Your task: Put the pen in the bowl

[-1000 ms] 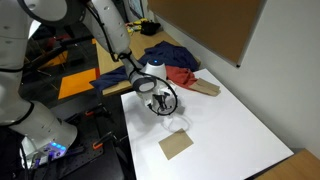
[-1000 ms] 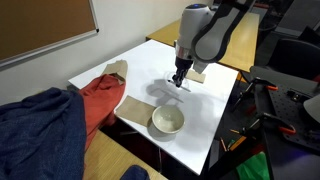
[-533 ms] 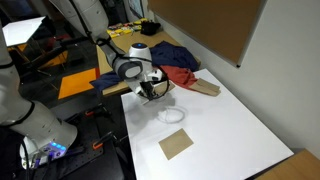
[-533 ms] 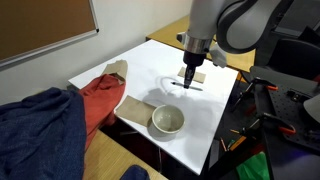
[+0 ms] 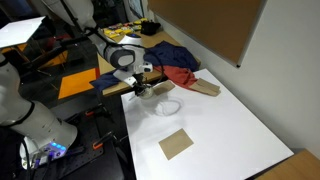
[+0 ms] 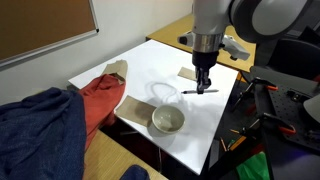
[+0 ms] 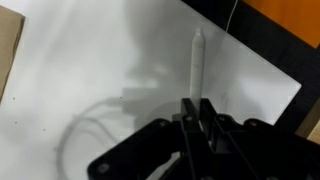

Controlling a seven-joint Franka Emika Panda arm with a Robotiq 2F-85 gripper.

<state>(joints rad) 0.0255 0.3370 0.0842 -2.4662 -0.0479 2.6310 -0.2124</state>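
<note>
My gripper moves the pen [image 6: 195,92] across to the bowl's opening [image 6: 168,117] next and releases it, because it still hangs over bare tabletop beside the bowl.
My gripper [image 6: 203,86] is shut on the pen [image 6: 195,92], a short pale stick with a dark end, held level well above the white table. In the wrist view the pen [image 7: 196,58] sticks out ahead of the closed fingers [image 7: 188,125] and looks pale and blurred. The cream-white bowl [image 6: 167,120] stands near the table's corner, apart from the gripper. In an exterior view the bowl [image 5: 168,106] lies just beside my gripper [image 5: 141,89].
A flat tan square [image 6: 190,73] lies behind the gripper, also seen in an exterior view [image 5: 176,144] and at the wrist view's left edge [image 7: 8,50]. Red and blue cloths [image 6: 95,95] and a folded piece of cardboard [image 5: 206,88] lie at one end. The table edge [image 6: 222,125] is close.
The gripper has moved sideways over the table with the pen in it, from farther up the table toward the bowl's end. The bowl has not moved.
</note>
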